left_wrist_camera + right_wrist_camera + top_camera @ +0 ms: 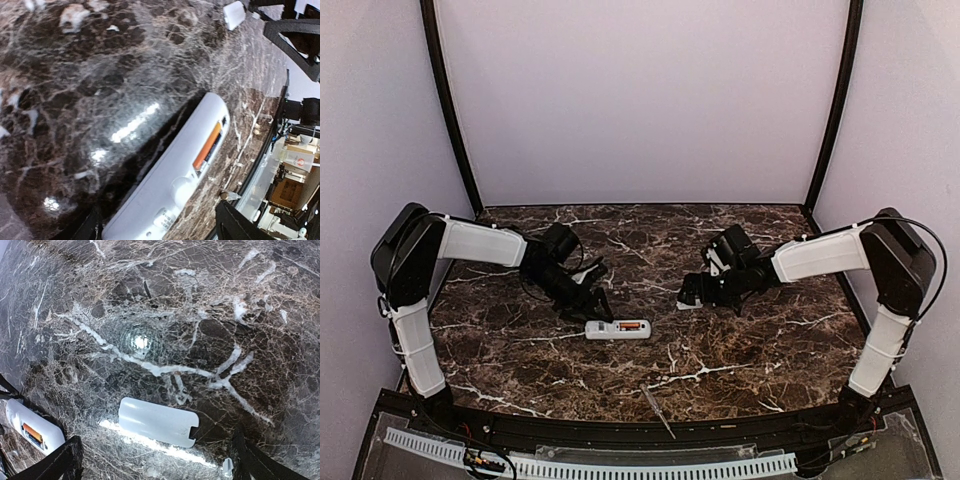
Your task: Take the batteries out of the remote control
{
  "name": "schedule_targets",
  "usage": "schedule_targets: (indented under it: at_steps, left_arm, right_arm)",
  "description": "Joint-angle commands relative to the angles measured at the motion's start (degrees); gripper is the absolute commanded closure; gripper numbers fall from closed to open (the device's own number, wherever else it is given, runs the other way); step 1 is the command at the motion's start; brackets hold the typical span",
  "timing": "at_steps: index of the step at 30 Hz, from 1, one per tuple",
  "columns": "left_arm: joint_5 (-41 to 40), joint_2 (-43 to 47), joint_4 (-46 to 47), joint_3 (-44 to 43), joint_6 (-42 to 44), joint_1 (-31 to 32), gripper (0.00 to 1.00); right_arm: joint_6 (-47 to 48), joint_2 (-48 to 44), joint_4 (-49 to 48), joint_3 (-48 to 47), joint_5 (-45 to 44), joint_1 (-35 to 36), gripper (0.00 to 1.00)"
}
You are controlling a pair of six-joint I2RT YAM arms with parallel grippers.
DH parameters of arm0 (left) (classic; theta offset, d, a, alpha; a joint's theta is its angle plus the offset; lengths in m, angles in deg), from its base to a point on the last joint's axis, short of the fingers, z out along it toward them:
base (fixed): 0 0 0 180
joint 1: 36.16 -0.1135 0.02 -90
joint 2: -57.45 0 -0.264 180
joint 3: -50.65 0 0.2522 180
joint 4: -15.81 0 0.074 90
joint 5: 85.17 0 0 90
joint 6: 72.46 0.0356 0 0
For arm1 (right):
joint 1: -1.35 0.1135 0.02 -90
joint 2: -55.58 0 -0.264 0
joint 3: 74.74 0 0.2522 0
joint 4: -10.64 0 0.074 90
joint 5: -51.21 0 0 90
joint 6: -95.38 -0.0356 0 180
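The right gripper will next go back and to the left in the top view, then down onto the grey rod's far end (646,391), because the remote control's battery bay is uncovered.
The white remote control (618,329) lies on the marble table with its battery bay uncovered. One orange battery (631,326) shows in the bay. In the left wrist view the remote control (170,190) runs diagonally, and the orange battery (207,146) sits along its right edge. My left gripper (160,231) is open, its dark fingers standing on either side of the remote's near end without holding it. My right gripper (157,465) is open just above the loose white battery cover (157,421), which lies flat on the table. The remote (31,428) shows at that view's left edge.
A thin screwdriver with a clear handle (658,411) lies near the table's front edge. The battery cover (688,303) rests right of the remote, under the right gripper (705,293). Pale walls enclose the table on three sides.
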State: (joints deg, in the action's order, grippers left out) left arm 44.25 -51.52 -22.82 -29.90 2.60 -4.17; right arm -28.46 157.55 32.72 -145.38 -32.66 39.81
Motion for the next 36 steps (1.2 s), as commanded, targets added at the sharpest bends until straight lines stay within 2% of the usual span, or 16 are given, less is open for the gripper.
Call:
schedule_targets:
  at_steps: [1, 8, 16, 24, 30, 36]
  left_arm:
    - [-9.6, 3.3, -2.9, -1.4, 1.1, -0.1, 0.20]
    - [-19.2, 7.7, -2.5, -0.6, 1.2, -0.7, 0.13]
    - [-21.2, 20.6, 4.5, 3.7, -0.6, -7.4, 0.12]
    - [-24.3, 33.4, 11.7, 9.7, -2.8, -13.9, 0.09]
    - [-24.0, 34.5, 11.2, 9.8, -3.1, -14.1, 0.09]
    - [-21.8, 34.6, 11.4, 9.9, -3.8, -14.1, 0.09]
  right_arm:
    - [1.2, -2.3, 0.2, 0.4, -0.8, 0.8, 0.01]
    - [1.8, -4.3, 1.2, 0.7, -1.2, 1.2, 0.03]
    - [0.9, -9.1, 5.6, 1.7, -0.7, 4.0, 0.07]
    - [-6.5, -11.3, 9.7, 2.8, 2.0, 14.8, 0.13]
    - [-9.1, -7.9, 16.8, -1.2, 0.3, 23.8, 0.19]
    - [-9.2, -3.4, 19.3, -5.1, 0.0, 28.3, 0.27]
